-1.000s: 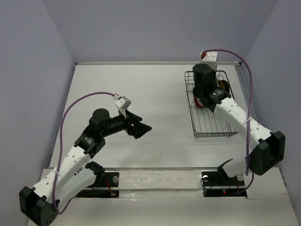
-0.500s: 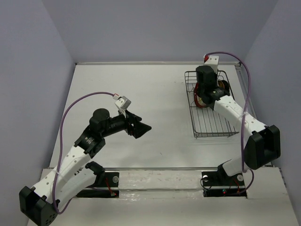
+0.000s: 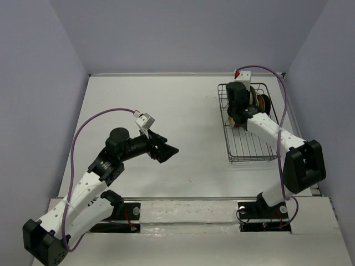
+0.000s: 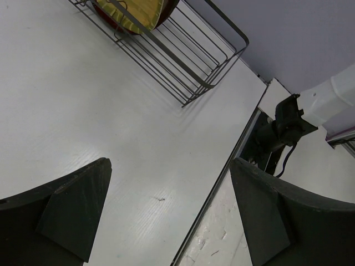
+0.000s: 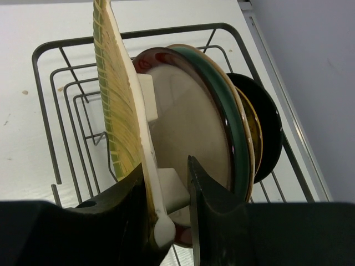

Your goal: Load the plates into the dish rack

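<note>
My right gripper is to go down next, tilting outward, and let go of the yellow plate (image 5: 117,111) at the bare wire slots (image 5: 101,145) beside the beige plate, as they are below it.
The dish rack (image 3: 252,151), a black wire basket, stands at the right. In the right wrist view it (image 5: 66,127) holds several plates on edge: red-brown-rimmed beige (image 5: 191,119), teal-rimmed (image 5: 221,91), ochre (image 5: 252,119) and glossy black (image 5: 270,136). My right gripper (image 5: 165,180) is shut on the rim of the yellow ribbed plate (image 5: 117,111), which stands upright just in front of the beige one. In the top view this gripper (image 3: 237,113) is over the rack's far end. My left gripper (image 3: 167,149) is open and empty above the table. The small cream plate is hidden.
The left wrist view shows the rack's near end (image 4: 191,64) with the yellow plate (image 4: 138,11) in it, and the right arm's base (image 4: 277,130) at the table's front edge. The right wall runs close beside the rack.
My right gripper has moved down at the rack, bringing the yellow plate in front of the red-rimmed plate. The left arm has not moved.
</note>
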Tool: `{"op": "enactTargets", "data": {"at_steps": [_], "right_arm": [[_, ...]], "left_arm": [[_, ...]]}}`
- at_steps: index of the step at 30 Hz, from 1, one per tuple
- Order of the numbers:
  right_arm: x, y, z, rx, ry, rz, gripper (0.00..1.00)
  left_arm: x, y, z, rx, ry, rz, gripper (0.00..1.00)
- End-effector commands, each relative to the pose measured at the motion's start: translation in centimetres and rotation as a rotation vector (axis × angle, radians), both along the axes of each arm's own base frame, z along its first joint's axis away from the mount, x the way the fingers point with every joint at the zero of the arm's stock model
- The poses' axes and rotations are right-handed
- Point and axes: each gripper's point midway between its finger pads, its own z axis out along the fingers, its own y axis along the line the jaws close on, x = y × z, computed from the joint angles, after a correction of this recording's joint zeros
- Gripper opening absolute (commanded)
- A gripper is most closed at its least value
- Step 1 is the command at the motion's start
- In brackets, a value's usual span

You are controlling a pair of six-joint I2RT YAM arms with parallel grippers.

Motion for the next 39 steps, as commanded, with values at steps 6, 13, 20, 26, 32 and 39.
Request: {"op": "enactTargets", "data": {"at_steps": [6,13,20,26,32,39], "right_arm": [[0.9,0.3,0.3,0.117,-0.139,-0.046,0.07],[0.6,-0.6,-1.3,0.173,-0.216,-0.140,0.07],[0.7,-0.5,-2.1,0.211,-0.263,-0.148,0.07],[1.2,0.1,-6.2,0.219,-0.216,-0.139,0.07],[0.3,0.1,-6.4,0.248,-0.232,-0.115,0.07],[-0.2,0.3,-4.5,0.194,-0.201,-0.048,0.13]], "left_arm": [[0.1,-0.3,2.4,-0.031,-0.065,-0.011,0.99],[0.4,-0.2,2.2,-0.028,-0.059,-0.001,0.99],[0.7,-0.1,2.2,-0.028,-0.054,0.007,0.99],[0.9,0.0,1.8,-0.025,-0.045,0.015,0.99],[1.1,0.0,1.7,-0.024,-0.040,0.023,0.99],[1.1,0.0,1.7,-0.028,-0.035,0.024,0.99]]}}
